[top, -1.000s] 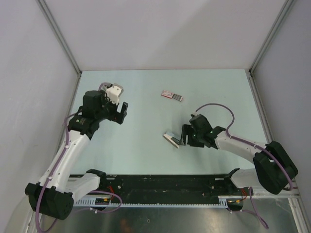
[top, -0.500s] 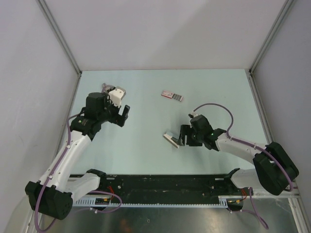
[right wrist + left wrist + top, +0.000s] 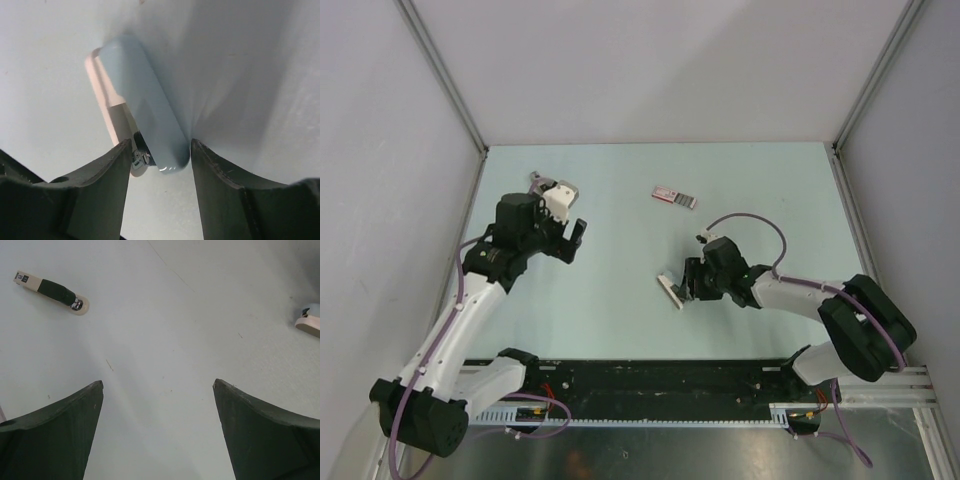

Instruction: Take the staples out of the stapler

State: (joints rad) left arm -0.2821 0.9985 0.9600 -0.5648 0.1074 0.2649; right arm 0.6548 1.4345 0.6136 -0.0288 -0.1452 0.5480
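Next I will bring my left gripper's fingers across and down around the pink base's near end [image 3: 678, 303], since it lies below the gripper, to its right in the top view.
The stapler [image 3: 670, 290] lies flat near the table's middle; it is small, with a pale blue top [image 3: 142, 95] over a pink base and a metal part at its near end. My right gripper [image 3: 688, 284] sits low at that end. In the right wrist view the right gripper [image 3: 161, 145] has both fingertips against the stapler's sides, one on the metal part and one on the blue top. My left gripper [image 3: 570, 240] hovers at the left, wide open and holding nothing [image 3: 157, 385]. The stapler's pink end [image 3: 310, 322] shows at the right edge of the left wrist view.
A small flat red and white piece with a dark end [image 3: 675, 197] lies farther back on the table, and a separate beige and dark piece [image 3: 50, 288] is seen in the left wrist view. Grey walls stand on three sides. A black rail [image 3: 660, 380] runs along the near edge.
My right gripper has slid left onto the stapler's near end and its jaws have narrowed against it. The left arm has shifted only slightly.
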